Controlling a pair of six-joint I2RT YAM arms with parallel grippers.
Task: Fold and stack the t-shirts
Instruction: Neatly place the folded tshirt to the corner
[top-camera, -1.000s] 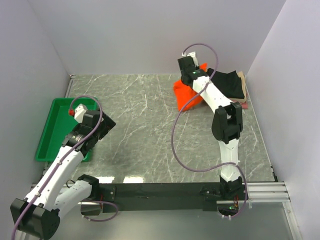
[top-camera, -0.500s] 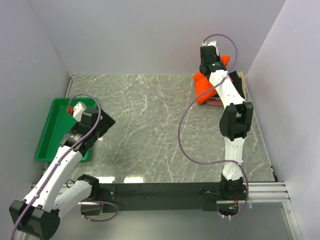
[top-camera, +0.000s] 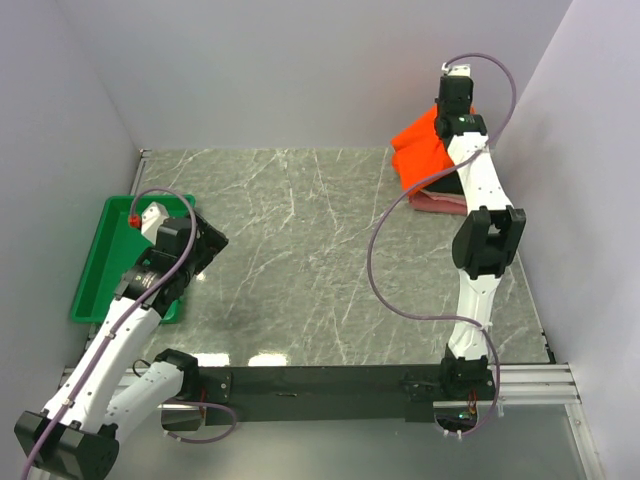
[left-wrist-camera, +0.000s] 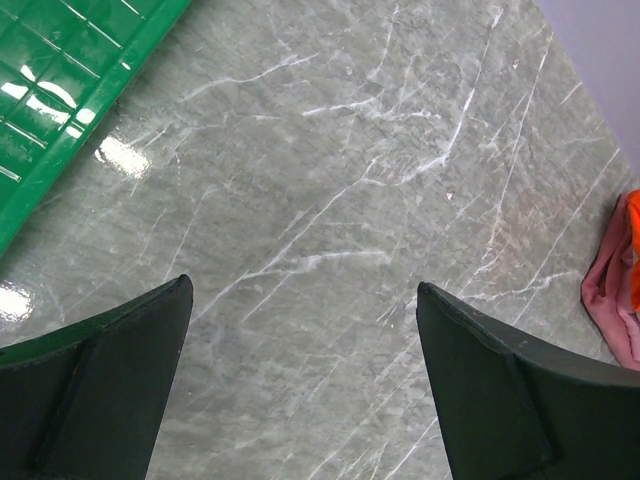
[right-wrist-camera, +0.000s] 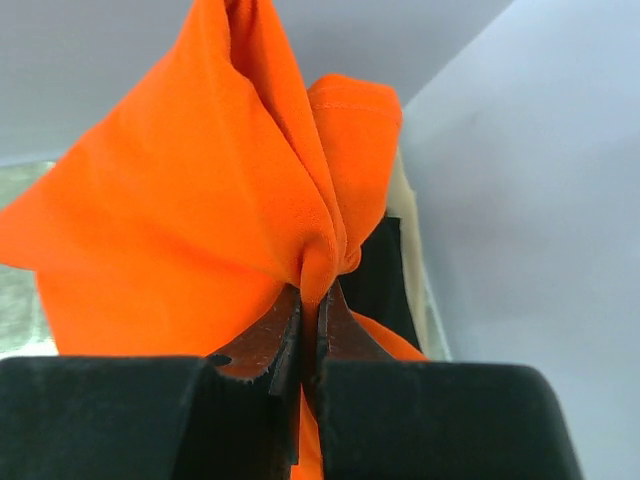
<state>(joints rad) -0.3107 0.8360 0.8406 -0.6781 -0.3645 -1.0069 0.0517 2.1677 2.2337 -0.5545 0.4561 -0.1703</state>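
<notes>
The right gripper shifts toward the side next, then lowers the orange t-shirt's fold over the stack, since the black t-shirt (right-wrist-camera: 385, 275) there lies uncovered.
My right gripper (right-wrist-camera: 312, 300) is shut on a fold of the bright orange t-shirt (right-wrist-camera: 200, 210) and holds it up at the far right corner, by the back wall. In the top view the orange t-shirt (top-camera: 425, 150) hangs over the folded stack, of which the pink t-shirt (top-camera: 440, 200) shows beneath. In the right wrist view the black t-shirt (right-wrist-camera: 385, 275) and a beige edge (right-wrist-camera: 408, 230) show behind the orange cloth. My left gripper (left-wrist-camera: 300, 340) is open and empty above bare table at the left. The pink t-shirt (left-wrist-camera: 612, 300) shows at that view's right edge.
A green plastic tray (top-camera: 105, 255) stands at the left edge of the grey marble table (top-camera: 300, 250), with my left arm partly over it; its rim also shows in the left wrist view (left-wrist-camera: 70, 80). White walls close the back and both sides.
My right gripper has carried the orange t-shirt to the right and back, from the table left of the stack to above the stack. The black shirt is now partly covered. The left arm barely moved.
</notes>
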